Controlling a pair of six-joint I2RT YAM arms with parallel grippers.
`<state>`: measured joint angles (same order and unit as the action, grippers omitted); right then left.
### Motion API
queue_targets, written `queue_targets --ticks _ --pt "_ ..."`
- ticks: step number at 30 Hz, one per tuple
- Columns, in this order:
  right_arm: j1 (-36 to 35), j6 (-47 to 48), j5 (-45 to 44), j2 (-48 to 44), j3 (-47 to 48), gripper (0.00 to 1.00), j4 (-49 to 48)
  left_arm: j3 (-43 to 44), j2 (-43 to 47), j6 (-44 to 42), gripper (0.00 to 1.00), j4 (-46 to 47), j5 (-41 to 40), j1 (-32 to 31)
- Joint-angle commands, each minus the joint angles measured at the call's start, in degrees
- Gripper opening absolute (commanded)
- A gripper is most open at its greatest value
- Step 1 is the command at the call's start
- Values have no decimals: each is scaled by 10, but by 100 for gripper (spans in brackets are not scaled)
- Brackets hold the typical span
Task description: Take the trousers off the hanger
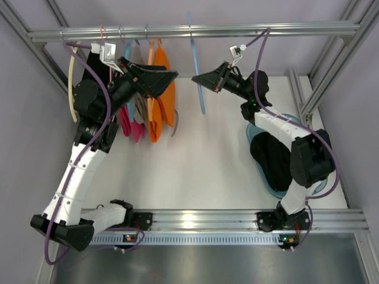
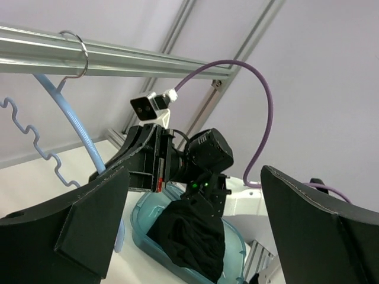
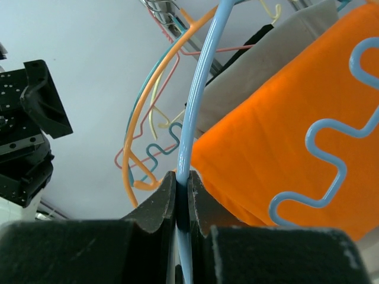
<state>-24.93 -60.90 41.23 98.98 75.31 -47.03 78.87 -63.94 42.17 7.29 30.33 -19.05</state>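
The light blue hanger hooks over the bar apart from the orange trousers, so the robot's right gripper will slide along the bar toward the trousers and let go.
The orange trousers (image 1: 161, 94) hang folded over a hanger on the rail, left of centre; they also fill the right of the right wrist view (image 3: 284, 136). My left gripper (image 1: 170, 78) is open and empty, well clear of them and nearer the top camera. My right gripper (image 1: 200, 79) is shut on the thin rod of a bare light blue hanger (image 1: 200, 97), pinched between the jaws (image 3: 182, 182). The black trousers (image 1: 272, 158) lie bunched in a teal basket (image 1: 253, 135), also seen in the left wrist view (image 2: 192, 236) between the open fingers (image 2: 77, 231).
A metal rail (image 1: 237, 29) spans the back, with frame posts at both sides. Pink garments (image 1: 131, 125) and more hangers hang left of the orange trousers. Grey cloth (image 3: 278, 47) and orange, red, teal and yellow hangers (image 3: 139, 127) hang behind them.
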Motion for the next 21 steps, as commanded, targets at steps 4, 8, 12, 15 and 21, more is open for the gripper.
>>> queue_targets --ticks 4,8,12,15,21 --pt "-33 -32 -30 35 55 0 -20 17 29 35 98 21 -26 54" --pt "-52 -42 -41 53 75 0 -10 7 47 43 98 21 -38 84" --pt "-70 -51 -49 83 100 0 -4 -10 65 50 98 17 -40 110" --pt "-80 -55 -55 101 121 0 3 -21 79 48 98 4 -47 133" --pt "-97 -58 -64 123 150 0 11 -38 91 27 97 -48 -73 159"
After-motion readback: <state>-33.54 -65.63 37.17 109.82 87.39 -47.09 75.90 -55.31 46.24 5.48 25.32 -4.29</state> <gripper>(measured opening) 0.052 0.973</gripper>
